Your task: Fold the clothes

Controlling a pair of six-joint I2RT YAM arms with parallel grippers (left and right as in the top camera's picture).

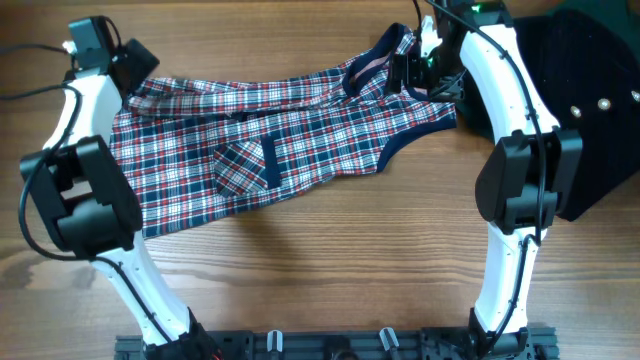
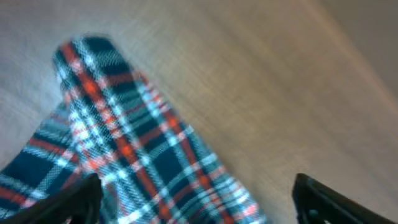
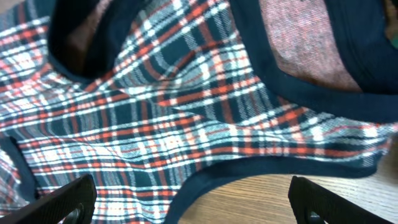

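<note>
The near hem corner [image 1: 156, 225] still lies spread flat, so my left gripper will move back toward it next, away from the far hem corner.
The plaid sleeveless garment [image 1: 270, 140] in red, white and navy lies spread across the far half of the table, a patch pocket [image 1: 250, 160] facing up. My left gripper [image 1: 135, 70] hovers at its far left hem corner; the left wrist view shows open fingers [image 2: 199, 205] over a raised plaid fold [image 2: 124, 143]. My right gripper [image 1: 425, 70] is at the neck and shoulder end; the right wrist view shows open fingers [image 3: 189, 199] above the navy-trimmed armhole [image 3: 205, 177] and plaid [image 3: 155, 106]. Neither holds cloth.
A black garment with metal studs [image 1: 590, 110] lies at the far right, partly under the right arm. Bare wooden table [image 1: 330, 270] fills the near half. A black cable [image 1: 25, 90] runs at the far left edge.
</note>
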